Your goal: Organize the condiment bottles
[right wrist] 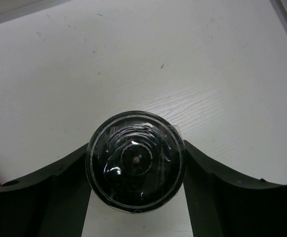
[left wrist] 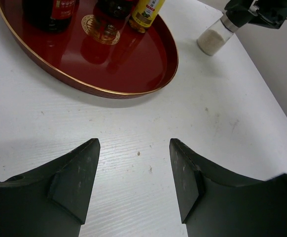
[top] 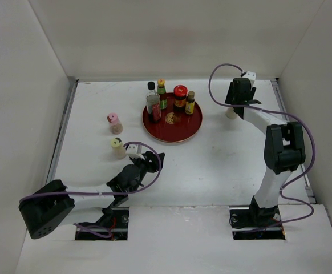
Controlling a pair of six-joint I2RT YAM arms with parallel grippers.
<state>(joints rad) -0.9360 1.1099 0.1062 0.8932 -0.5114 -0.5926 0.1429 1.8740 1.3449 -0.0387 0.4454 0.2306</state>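
The tray's gold emblem (top: 171, 119) is bare, so the right gripper should next lift the shaker (top: 231, 113) to the left in the top view, lower it there and then let it go.
My right gripper (right wrist: 136, 148) hangs at the back right, straight above the grey-lidded shaker (right wrist: 135, 170), and its fingers press the lid from both sides. The shaker (top: 231, 113) hangs just above the table right of the round red tray (top: 174, 138). On the tray stand a tall clear black-capped bottle (top: 153, 104), a green yellow-capped one (top: 162, 95), a red-lidded jar (top: 180, 98) and a yellow brown-capped bottle (top: 190, 103). The pink-capped bottle (top: 114, 123) and the cream bottle (top: 118, 149) stand on the table left of the tray. My left gripper (left wrist: 134, 173) is open over bare table.
White walls close in the table at the left, back and right. In the left wrist view the tray's near rim (left wrist: 109, 91) lies ahead of the open fingers, with the shaker (left wrist: 212, 40) and the right gripper (left wrist: 252, 12) beyond it.
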